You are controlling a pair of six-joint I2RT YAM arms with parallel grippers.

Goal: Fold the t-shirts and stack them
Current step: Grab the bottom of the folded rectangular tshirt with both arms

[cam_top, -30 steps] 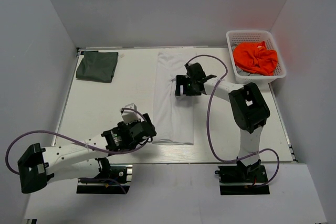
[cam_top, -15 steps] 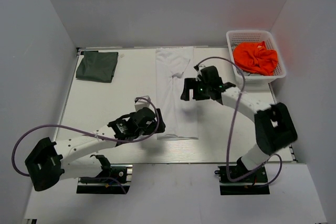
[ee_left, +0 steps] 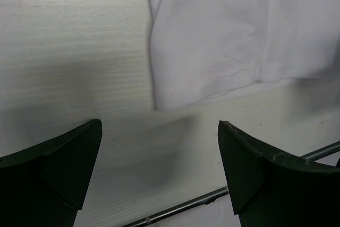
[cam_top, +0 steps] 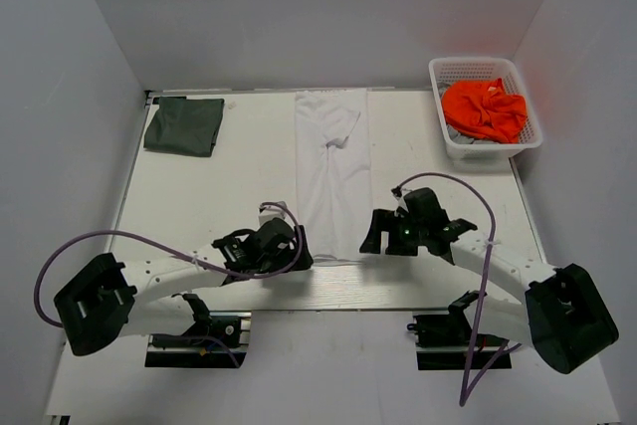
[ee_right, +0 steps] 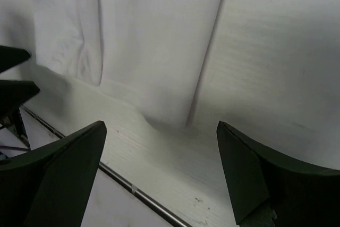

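Next, my left gripper moves a little outward until the nearest hem corner of the white t-shirt sits between its fingers, since that corner lies just beyond them.
The white t-shirt [cam_top: 333,171] lies folded into a long narrow strip down the middle of the table; its near end shows in the left wrist view [ee_left: 223,41] and the right wrist view [ee_right: 149,41]. The dark grey-green t-shirt [cam_top: 184,124] lies folded at the far left corner. My left gripper [cam_top: 296,255] is open and empty at the strip's near left corner [ee_left: 159,131]. My right gripper [cam_top: 370,243] is open and empty at the strip's near right corner [ee_right: 159,136].
A white basket [cam_top: 446,82] holding orange cloth [cam_top: 483,109] stands at the far right. The table's near edge with a metal rail [ee_left: 223,195] runs just below both grippers. White walls enclose the table on three sides.
The right arm has swung from the middle of the shirt down to its near right corner. The left gripper has moved right to the near left corner. The shirt's strip is about as wide as before.
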